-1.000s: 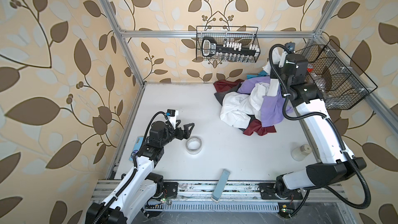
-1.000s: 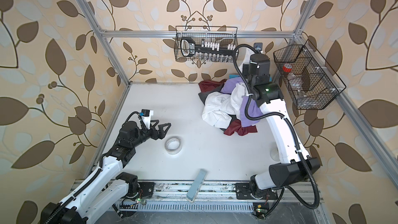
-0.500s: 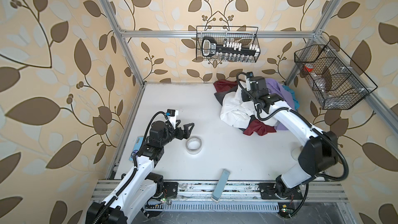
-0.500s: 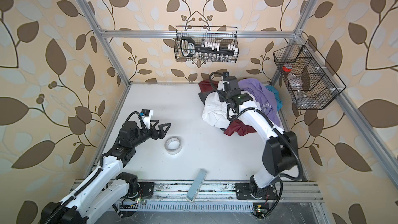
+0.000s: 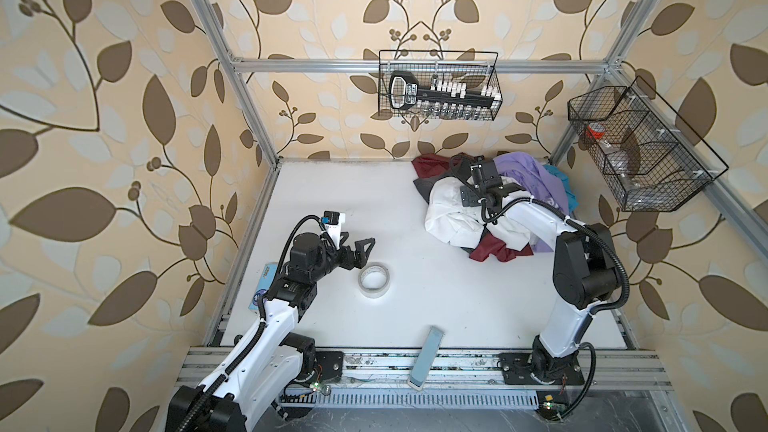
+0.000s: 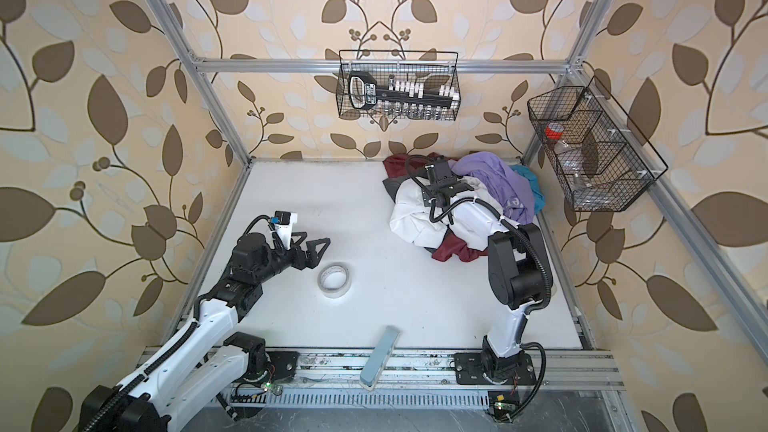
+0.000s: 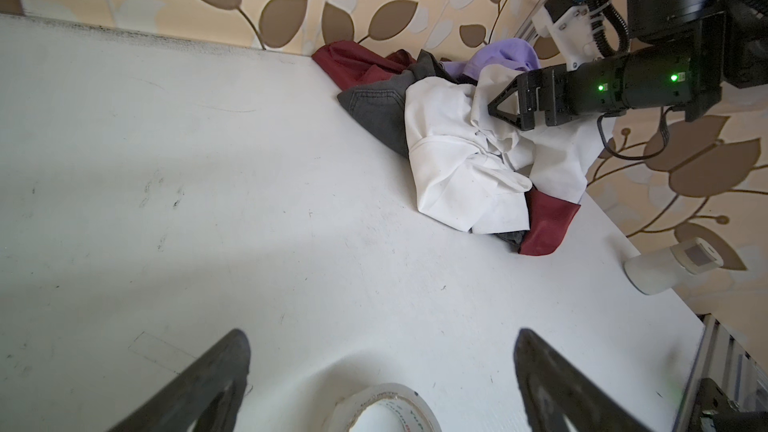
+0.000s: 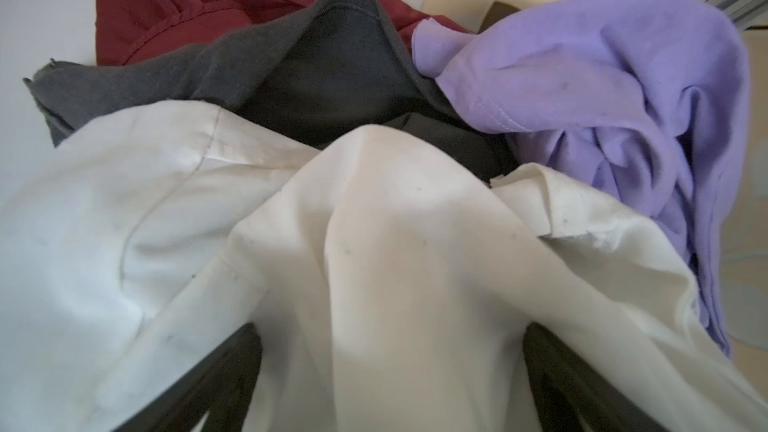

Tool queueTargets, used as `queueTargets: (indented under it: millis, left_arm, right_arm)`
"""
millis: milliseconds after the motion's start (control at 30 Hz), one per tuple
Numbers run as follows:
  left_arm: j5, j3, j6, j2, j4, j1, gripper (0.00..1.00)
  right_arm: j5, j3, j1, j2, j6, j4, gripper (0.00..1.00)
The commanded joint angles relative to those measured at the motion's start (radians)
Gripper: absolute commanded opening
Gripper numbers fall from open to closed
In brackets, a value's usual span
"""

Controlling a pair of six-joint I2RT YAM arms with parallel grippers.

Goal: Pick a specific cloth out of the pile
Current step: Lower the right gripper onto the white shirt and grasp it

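My right gripper needs to move down deeper into the white cloth and close its fingers on the raised fold (image 8: 404, 288), because that fold already stands up between them.
The pile (image 5: 494, 249) of mixed garments sits at the table's back right. The cloth (image 5: 446, 212) (image 6: 411, 218) (image 7: 453, 168) (image 8: 374, 222), white and crumpled, lies on the pile's near-left side. My right gripper (image 5: 471, 197) (image 6: 432, 195) (image 7: 507, 109) (image 8: 386, 334) is down on it, open. Its fingers stand wide apart with a raised fold of the white cloth between them, not pinched. A lavender T-shirt (image 5: 528, 176) (image 8: 602, 89) lies behind it, with dark grey and maroon fabric beside. My left gripper (image 5: 357, 248) (image 6: 309, 245) (image 7: 380, 338) hangs open and empty just behind a tape roll (image 5: 374, 279) (image 7: 384, 407).
A grey-blue block (image 5: 426, 357) lies over the front edge. A white bottle (image 7: 660, 268) stands near the right edge. A blue packet (image 5: 264, 286) rests off the left rail. Wire baskets hang on the back wall (image 5: 438, 85) and on the right wall (image 5: 640, 147).
The right arm came down from high at the back right, where it held the lavender T-shirt up. That shirt now lies on the pile; the gripper has opened over the white cloth. The left arm stayed still.
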Motion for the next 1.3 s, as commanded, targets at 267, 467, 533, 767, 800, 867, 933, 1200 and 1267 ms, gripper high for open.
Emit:
queueTargets:
  millis: [267, 467, 533, 767, 800, 867, 933, 1200, 1267]
  left_arm:
    - [-0.004, 0.013, 0.023, 0.005, 0.006, -0.01, 0.99]
    - [0.001, 0.012, 0.024, 0.004, 0.006, -0.01, 0.99]
    - [0.0, 0.012, 0.023, 0.005, 0.006, -0.01, 0.99]
    - [-0.002, 0.012, 0.024, 0.004, 0.005, -0.01, 0.99]
    - [-0.002, 0.014, 0.025, 0.003, 0.004, -0.01, 0.99]
    - [-0.002, 0.012, 0.025, 0.001, 0.004, -0.01, 0.99]
    - [-0.002, 0.012, 0.024, 0.0, 0.004, -0.01, 0.99]
    - [-0.002, 0.01, 0.022, -0.01, 0.005, -0.01, 0.99]
    - [-0.001, 0.01, 0.022, -0.015, 0.006, -0.01, 0.99]
  right_arm:
    - [-0.004, -0.056, -0.05, -0.041, -0.027, 0.012, 1.0]
    - [-0.167, -0.019, -0.09, 0.137, 0.002, -0.024, 1.0]
    - [-0.222, -0.023, -0.094, 0.169, 0.014, -0.013, 1.0]
    - [-0.323, -0.034, -0.125, 0.2, 0.055, 0.004, 0.46]
    - [-0.32, -0.036, -0.13, 0.195, 0.058, 0.001, 0.31]
    - [-0.309, -0.047, -0.141, 0.171, 0.062, 0.0, 0.06]
    - [-0.285, -0.059, -0.149, 0.13, 0.068, -0.004, 0.0]
    - [-0.21, -0.092, -0.156, -0.147, 0.08, 0.016, 0.0]
    - [-0.204, -0.091, -0.157, -0.222, 0.083, 0.027, 0.0]
